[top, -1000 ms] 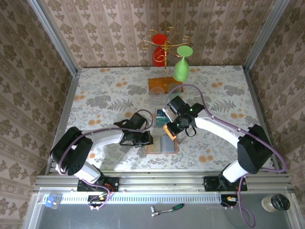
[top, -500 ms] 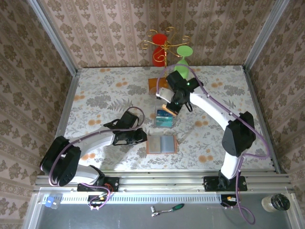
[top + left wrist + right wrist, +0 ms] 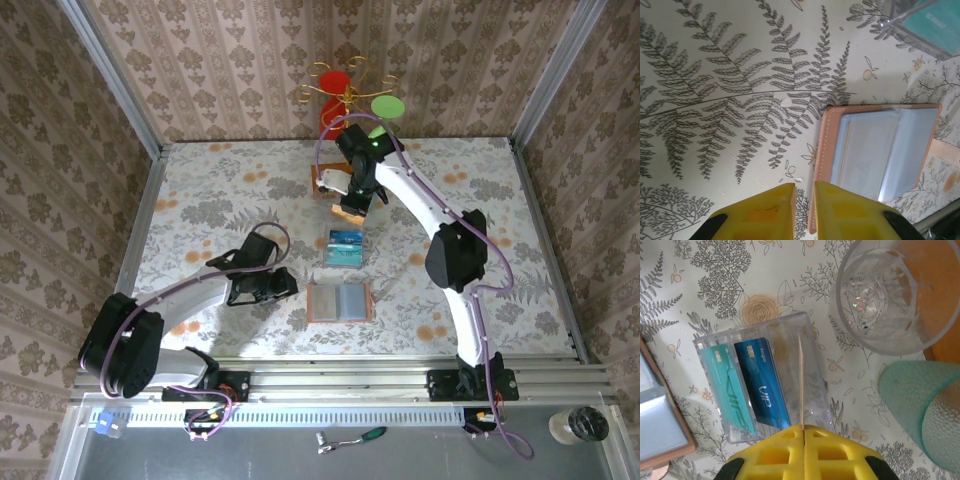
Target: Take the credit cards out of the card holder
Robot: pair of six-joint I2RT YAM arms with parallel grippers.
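Observation:
The teal and blue cards fill the nearer sections of the tray, so my right gripper needs to lower the thin card toward the tray's empty far section (image 3: 344,225) (image 3: 790,370) next and release it.
The card holder (image 3: 338,300) lies open and flat on the table, brown rim around grey-blue pockets (image 3: 880,150). A teal credit card (image 3: 727,390) and a blue credit card (image 3: 762,385) lie in a clear tray (image 3: 344,248). My right gripper (image 3: 803,427) is shut on a thin card (image 3: 801,380) seen edge-on above the tray's right part. From above, the right gripper (image 3: 352,208) hangs just beyond the tray. My left gripper (image 3: 804,187) sits at the card holder's left edge, its yellow fingers a narrow gap apart and empty; from above the left gripper (image 3: 283,285) is left of the holder.
A clear drinking glass (image 3: 880,295) stands just beyond the tray, beside an orange-brown rack base (image 3: 940,290). A green upturned glass (image 3: 925,410) hangs close on the right. The gold rack (image 3: 348,100) also carries a red glass (image 3: 333,85). Bare patterned tablecloth (image 3: 200,200) lies to the left.
The right arm swung from over the card holder to the far side, past the tray, carrying the card. The left gripper drew back leftward off the card holder.

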